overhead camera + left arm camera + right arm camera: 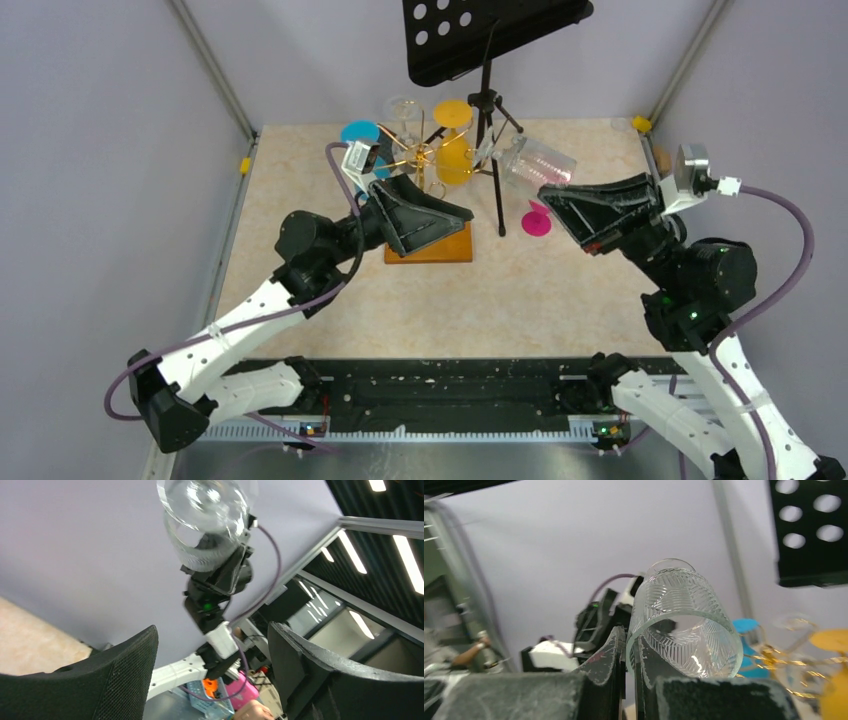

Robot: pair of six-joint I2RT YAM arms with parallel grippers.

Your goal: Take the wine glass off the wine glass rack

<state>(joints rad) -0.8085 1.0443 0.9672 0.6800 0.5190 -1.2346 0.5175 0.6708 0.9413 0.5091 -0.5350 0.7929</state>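
Observation:
The tilted glass foot turns down next, as my right gripper moves down to the tabletop between pink disc and side and releases the rim of the glass.
The wine glass rack (424,162), gold wire on an orange-brown wooden base (452,250), stands at the middle back with a blue-footed, a clear and a yellow glass on it. My right gripper (548,195) is shut on the rim of a clear ribbed wine glass (535,163) and holds it tilted in the air to the right of the rack. In the right wrist view one finger is inside the glass (684,625) and one outside, gripper (629,650). My left gripper (440,232) is open and empty over the rack's base. Its wrist view (210,650) looks up at the glass (207,515).
A black music stand (490,35) on a tripod stands just behind and right of the rack, its pole (497,190) between rack and held glass. A pink disc (537,220) shows under the right gripper's tip. Grey walls close in the table on three sides.

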